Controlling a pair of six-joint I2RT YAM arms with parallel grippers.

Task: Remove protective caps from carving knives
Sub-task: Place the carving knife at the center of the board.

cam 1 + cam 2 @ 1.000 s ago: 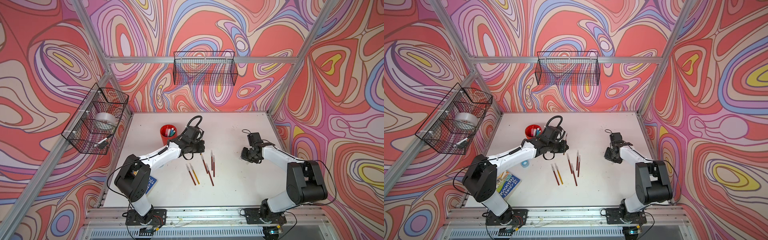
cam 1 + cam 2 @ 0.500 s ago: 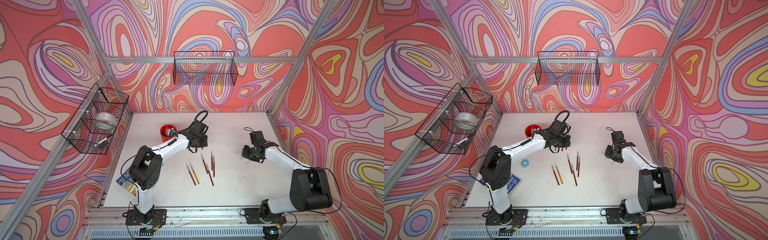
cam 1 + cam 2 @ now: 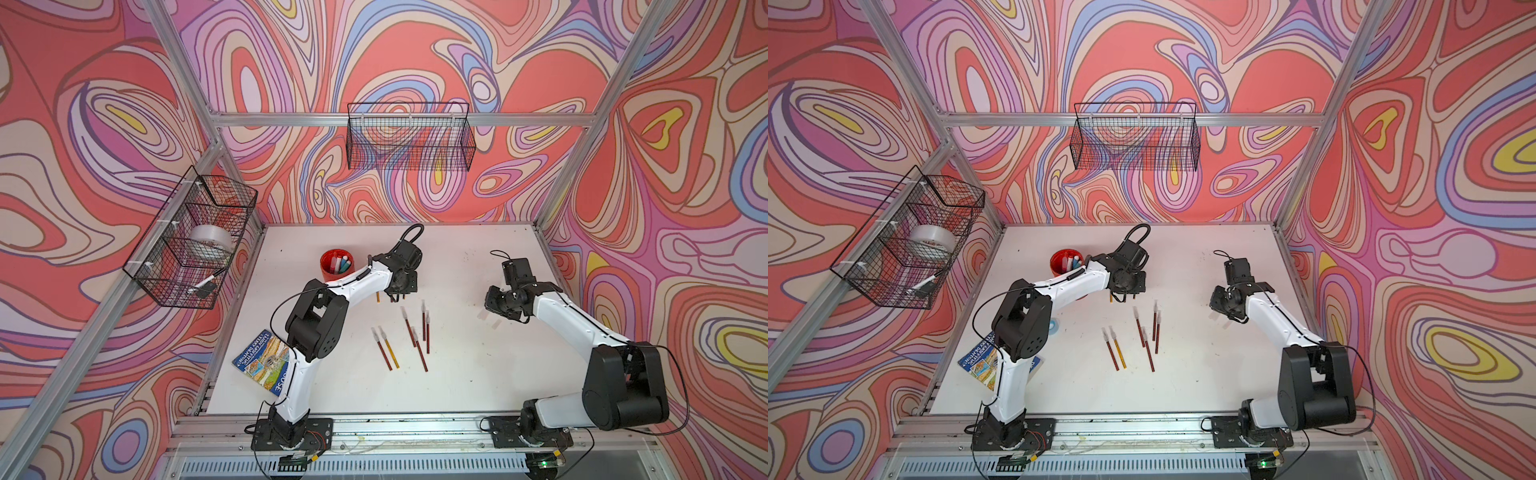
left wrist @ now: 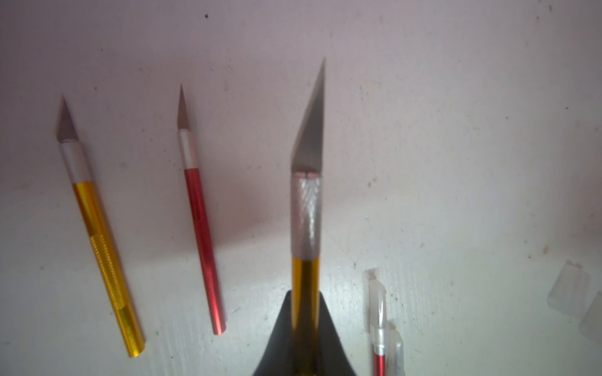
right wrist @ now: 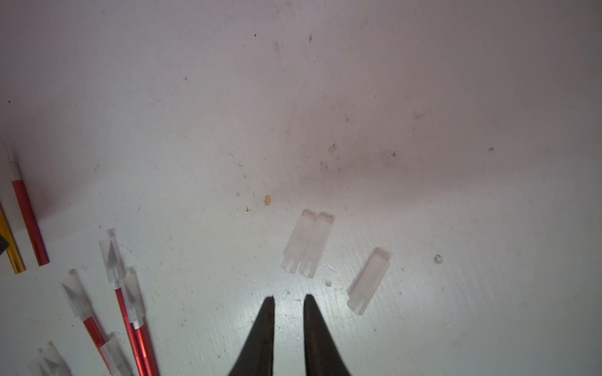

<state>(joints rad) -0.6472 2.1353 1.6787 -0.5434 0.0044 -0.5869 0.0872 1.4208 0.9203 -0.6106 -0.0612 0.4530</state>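
Observation:
The yellow carving knife's blade is bare, so my left gripper will next lower and release its handle on the clear tabletop (image 3: 402, 302) (image 4: 265, 203) beside the uncapped red knife.
My left gripper (image 4: 305, 328) is shut on a yellow carving knife (image 4: 306, 228) whose bare blade points away from the camera. Beside it on the table lie two uncapped carving knives, one yellow (image 4: 97, 234) and one red (image 4: 202, 234). Several capped carving knives (image 3: 415, 332) lie at the table's middle, each with a translucent cap (image 5: 112, 257) on its tip. My right gripper (image 5: 289, 298) is open by a narrow gap and holds nothing. Just beyond its tips lie three loose protective caps, a pair (image 5: 306, 244) and a single one (image 5: 368, 281). In both top views the right gripper (image 3: 1219, 305) hovers by these caps (image 3: 482, 314).
A red cup of markers (image 3: 336, 262) stands behind the left arm. A booklet (image 3: 264, 363) lies at the front left, with a blue tape roll (image 3: 1052, 328) near it. Wire baskets hang on the left wall (image 3: 195, 241) and the back wall (image 3: 409, 137).
The left arm's elbow has swung in towards the middle, and its gripper, still holding the yellow knife, has shifted slightly back and right. The right arm's elbow moved outward; its gripper stays by the loose caps.

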